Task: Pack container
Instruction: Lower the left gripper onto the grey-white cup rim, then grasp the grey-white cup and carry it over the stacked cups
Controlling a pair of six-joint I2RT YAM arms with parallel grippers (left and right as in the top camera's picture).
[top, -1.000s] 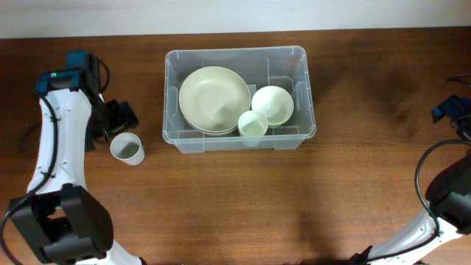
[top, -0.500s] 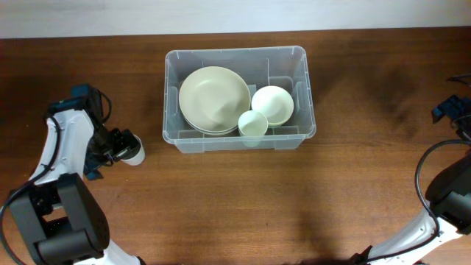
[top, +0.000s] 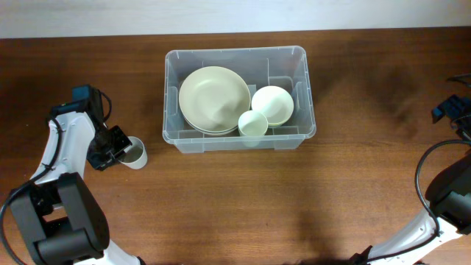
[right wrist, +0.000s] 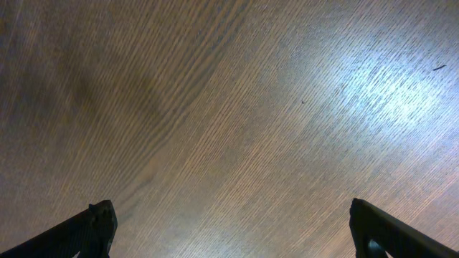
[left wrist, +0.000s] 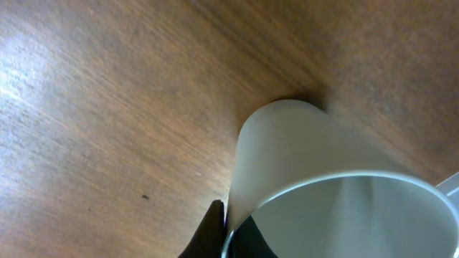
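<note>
I need to lift my left gripper over the side of the bin next, put the loose cup down into the packed cup and let it go, because the packed cup's opening faces up.
The container, a clear plastic bin, stands at the table's back middle. It holds a stack of pale plates, a small bowl and a cup. To its left a loose white cup stands on the wood. My left gripper is shut on this cup's left wall. In the left wrist view the cup fills the lower right of the frame, and the left gripper pinches its rim, one finger outside and one inside. My right gripper is open over bare wood at the far right.
The right arm sits at the table's right edge, far from the bin. Bare wood lies between the loose cup and the bin's left wall. The table's back edge runs just behind the bin.
My left gripper came down from beside the cup onto its left wall and shut on it. The cup slid slightly toward the front. The right arm has not moved.
</note>
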